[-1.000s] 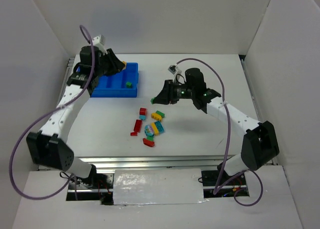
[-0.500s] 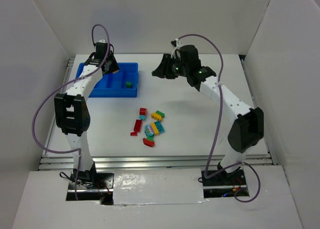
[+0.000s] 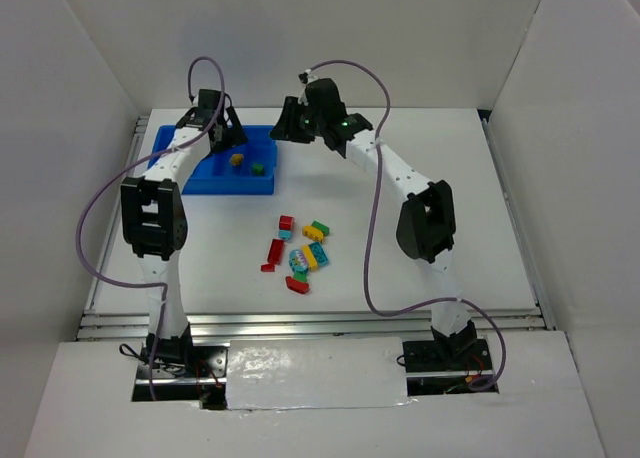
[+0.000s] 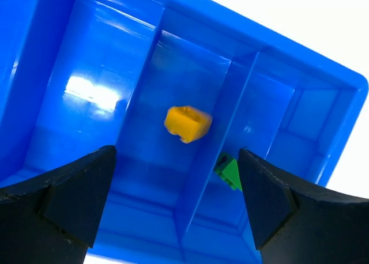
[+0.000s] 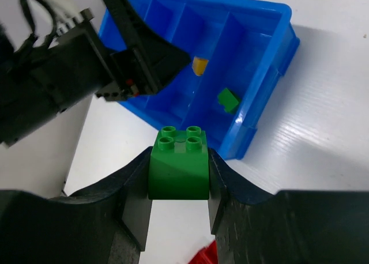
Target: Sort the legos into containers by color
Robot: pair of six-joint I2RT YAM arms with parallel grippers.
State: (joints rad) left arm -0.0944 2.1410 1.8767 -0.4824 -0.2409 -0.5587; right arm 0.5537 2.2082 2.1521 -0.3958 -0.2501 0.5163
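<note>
The right gripper carries the green lego to the left in the top view over the tray's end section (image 3: 261, 163) (image 5: 236, 86) next, since a green lego lies there.
The blue tray (image 3: 200, 175) of containers stands at the far left. My left gripper (image 4: 173, 200) hangs open above it, with nothing between its fingers (image 4: 75, 195). Below it a yellow lego (image 4: 188, 123) is in a middle compartment, and a green lego (image 4: 230, 172) lies in the end compartment beside it. My right gripper (image 5: 179, 177) is shut on a green lego (image 5: 179, 163), held above the table just beside the tray's (image 5: 285, 39) right end. In the top view the right gripper (image 3: 284, 128) is at the tray's far right corner, close to the left gripper (image 3: 225, 133).
A cluster of loose legos (image 3: 300, 248) in red, yellow, green and cyan lies mid-table in front of the tray. A red one (image 5: 202, 255) shows under the right gripper. White walls enclose the table on three sides. The two grippers are close together, the left one over the tray and the right one just beside its right end.
My left gripper has opened and the yellow lego now sits in the tray. My right arm has swung left and back to the tray's right end, still holding the green lego.
</note>
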